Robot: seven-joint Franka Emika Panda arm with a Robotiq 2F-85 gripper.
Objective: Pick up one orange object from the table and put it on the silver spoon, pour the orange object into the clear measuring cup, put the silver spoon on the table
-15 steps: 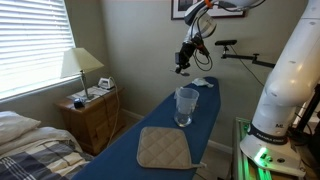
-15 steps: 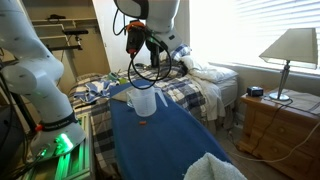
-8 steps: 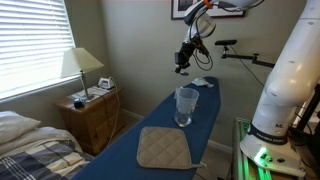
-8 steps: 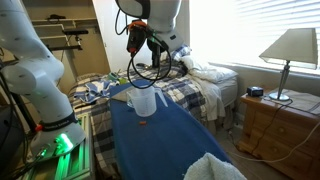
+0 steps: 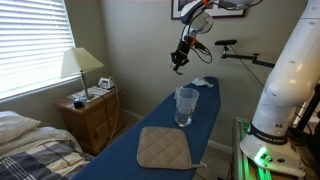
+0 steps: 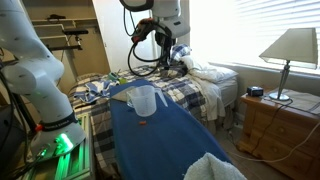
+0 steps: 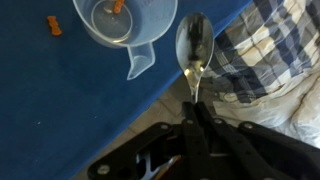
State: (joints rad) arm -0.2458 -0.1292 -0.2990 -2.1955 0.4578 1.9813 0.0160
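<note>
The spoon's bowl is empty, so my gripper turns from the clear measuring cup toward the white cloth next, then lowers the silver spoon to bare blue table [image 5: 202, 98] [image 7: 59, 112].
In the wrist view my gripper [image 7: 197, 106] is shut on the handle of the silver spoon [image 7: 192, 42]. The spoon's bowl looks empty and hangs past the edge of the blue table [image 7: 60, 90]. The clear measuring cup [image 7: 125, 25] stands on the table beside the spoon, with an orange object [image 7: 118, 6] inside it. Another orange object [image 7: 53, 25] lies on the table. In both exterior views the gripper [image 5: 180, 60] [image 6: 160, 38] hangs high above the far end of the table, well above the cup [image 5: 186, 106] [image 6: 143, 102].
A beige quilted pad [image 5: 163, 148] lies on the near part of the table. A wooden nightstand [image 5: 90, 110] with a lamp [image 5: 80, 65] stands beside a bed. A plaid blanket [image 7: 265, 45] lies below the table edge. A white robot base [image 5: 278, 154] stands close by.
My gripper has stayed at the same height with the spoon and moved farther from the cup. The cup and the pad have not moved.
</note>
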